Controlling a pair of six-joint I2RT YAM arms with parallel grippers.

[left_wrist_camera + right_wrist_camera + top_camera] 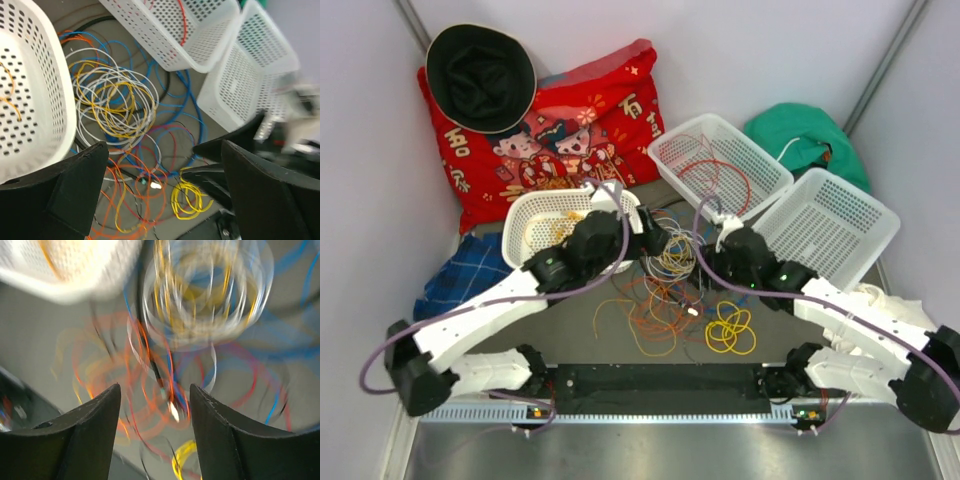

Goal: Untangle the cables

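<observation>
The open right gripper moves down and back onto the orange strands (683, 304) (177, 392) beside the white connector next, because they lie on top of the dark cable there.
The cables (665, 285) lie in a tangled pile on the table between the two arms: a grey-white and yellow coil (112, 100), blue loops (172, 117), orange and red loops (127, 197), and a separate yellow coil (731, 330) that also shows in the left wrist view (187, 200). My left gripper (655, 240) hovers over the pile's far left side, open and empty (162, 175). My right gripper (705, 262) hovers over the pile's right side, open and empty (155, 410). The right wrist view is motion-blurred. The right gripper's fingers (225, 157) show in the left wrist view.
A white oval basket (520, 225) with a few orange wires stands behind the left gripper. A rectangular white basket (760, 165) holds red wires. A second one (835, 230) stands right of it. A red cushion (570, 130), black hat (480, 75), green cloth (810, 135) and blue plaid cloth (460, 275) lie around.
</observation>
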